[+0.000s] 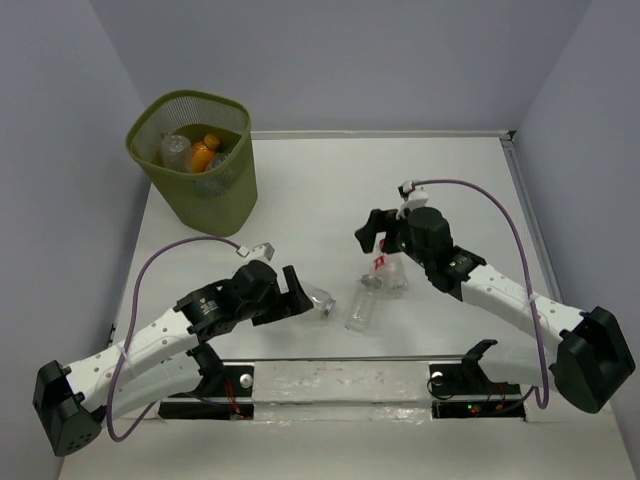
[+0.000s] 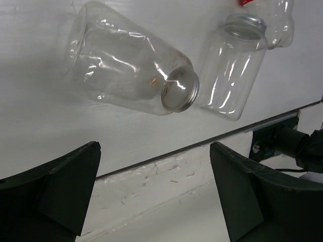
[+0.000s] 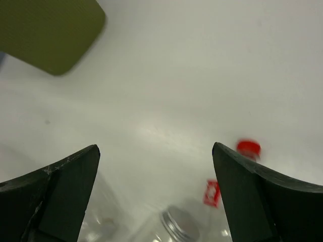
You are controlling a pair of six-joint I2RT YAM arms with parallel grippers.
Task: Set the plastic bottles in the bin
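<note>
The red-capped bottle's clear body (image 1: 393, 277) (image 3: 217, 219) is below my open fingers and nearer my base. My right gripper needs to come down and back onto it next.
Three clear plastic bottles lie on the white table between my arms. A wide bottle (image 1: 322, 300) with a silver lid lies just right of my left gripper (image 1: 303, 292). A second bottle (image 1: 362, 308) with a silver lid lies beside it, and a red-capped bottle (image 1: 386, 276) with a red label lies beyond that. The left wrist view shows the wide bottle (image 2: 126, 70), the second (image 2: 232, 65) and the red-capped one (image 2: 275, 20) ahead of the open, empty left gripper (image 2: 155, 151). My right gripper (image 1: 366, 232) hovers above the red-capped bottle, open and empty (image 3: 155, 148); the red cap (image 3: 248, 148) shows by its right finger. The olive mesh bin (image 1: 215, 195) stands at the far left.
The bin holds an orange bottle (image 1: 204, 152) and several clear ones. A corner of the bin (image 3: 50, 30) shows in the right wrist view. Grey walls close in the table (image 1: 330, 190) on the left, back and right. A mounting rail (image 1: 340, 380) runs along the near edge.
</note>
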